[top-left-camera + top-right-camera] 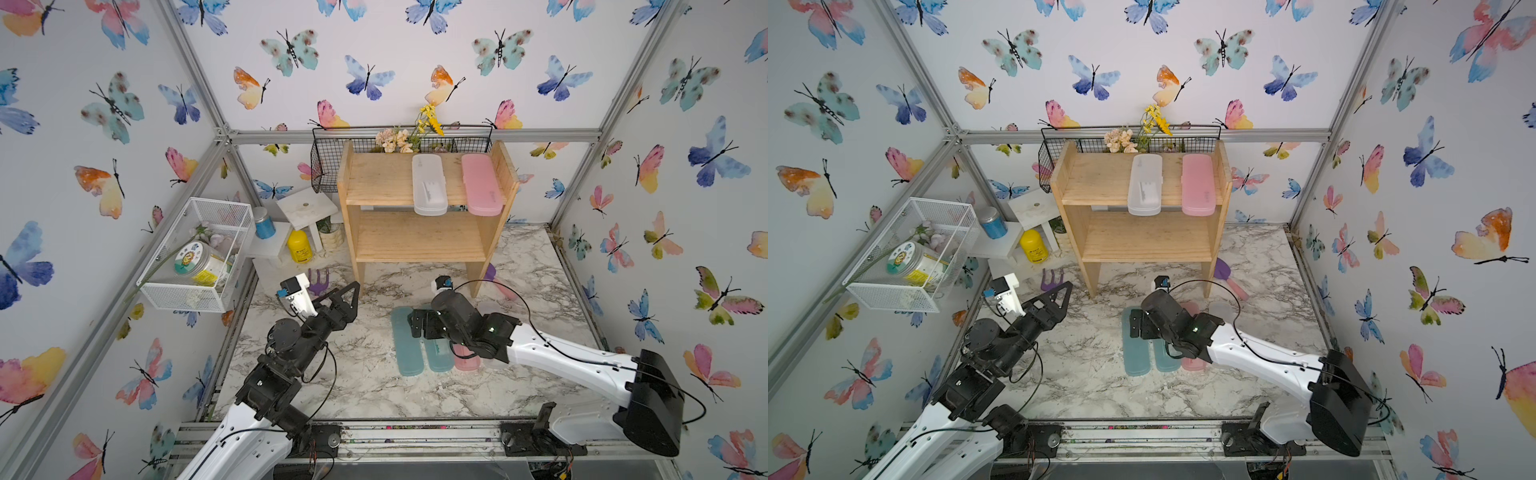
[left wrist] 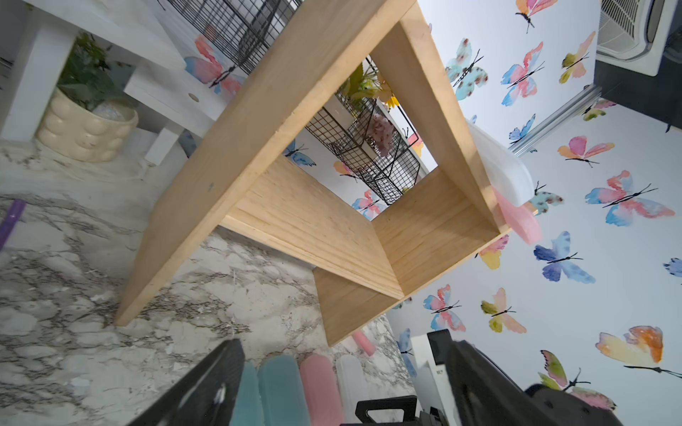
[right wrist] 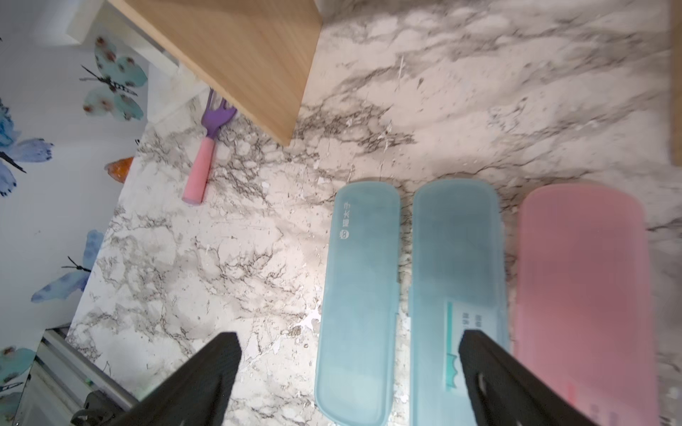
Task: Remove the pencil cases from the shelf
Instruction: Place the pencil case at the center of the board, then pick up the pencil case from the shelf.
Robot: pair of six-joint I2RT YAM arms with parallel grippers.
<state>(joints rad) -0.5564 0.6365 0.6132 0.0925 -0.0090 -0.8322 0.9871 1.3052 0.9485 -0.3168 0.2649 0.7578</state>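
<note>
My left gripper rises outward to the shelf's top level next and onto the white case's near end [image 1: 430, 208] [image 2: 520, 189], because it juts past the shelf's front edge.
The wooden shelf [image 1: 415, 241] stands at the back of the marble table. Its top tier holds a white pencil case [image 1: 429, 185] and a pink pencil case [image 1: 482, 185], both overhanging the front edge. In front of the shelf, two teal cases [image 3: 360, 295] [image 3: 455, 258] and a pink one [image 3: 583, 295] lie side by side on the table, with a white case [image 1: 1221, 309] partly hidden under my right arm. My right gripper [image 3: 348, 354] hovers open over the teal cases, holding nothing. My left gripper [image 1: 347, 297] is open and empty by the shelf's left leg.
A black wire basket [image 1: 399, 153] with flowers hangs behind the shelf. A white mesh basket [image 1: 199, 253], a white step stand [image 1: 307, 208], a yellow bottle [image 1: 300, 246] and a purple garden fork [image 1: 319, 279] crowd the left. A purple trowel [image 1: 1229, 278] lies by the shelf's right leg.
</note>
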